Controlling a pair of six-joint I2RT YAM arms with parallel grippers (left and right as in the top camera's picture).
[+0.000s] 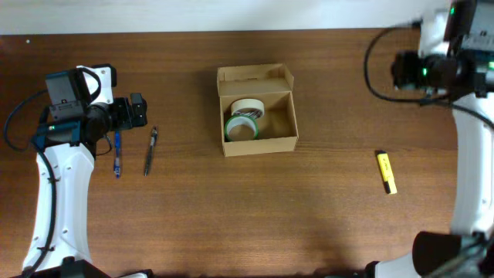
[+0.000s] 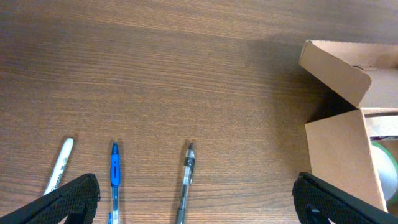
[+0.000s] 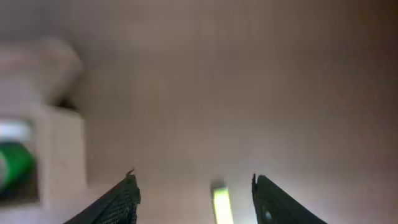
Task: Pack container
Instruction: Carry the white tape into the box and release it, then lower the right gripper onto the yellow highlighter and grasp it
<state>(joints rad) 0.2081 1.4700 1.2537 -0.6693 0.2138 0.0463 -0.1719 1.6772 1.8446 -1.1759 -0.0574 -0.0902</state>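
My right gripper lowers its open fingers astride the highlighter's far half (image 1: 384, 164) (image 3: 222, 206) next, since the yellow highlighter lies below and its narrow width fits between them.
The tan cardboard container (image 1: 257, 144) stands open at the table's middle, its flap lid (image 1: 255, 76) folded back. Tape rolls (image 1: 245, 120), one cream and one green-edged, lie inside. It also shows in the left wrist view (image 2: 342, 155) and, blurred, in the right wrist view (image 3: 59, 155). My left gripper (image 1: 137, 110) is open and empty, hovering above a blue pen (image 2: 114, 180) and a black pen (image 2: 186, 180). My right gripper (image 3: 193, 196) is open and empty, raised at the far right, with a yellow highlighter (image 3: 221, 205) below it.
A white marker (image 2: 58, 167) lies left of the blue pen. In the overhead view the blue pen (image 1: 117, 154) and black pen (image 1: 150, 150) lie left of the box, and the yellow highlighter (image 1: 387, 171) lies to its right.
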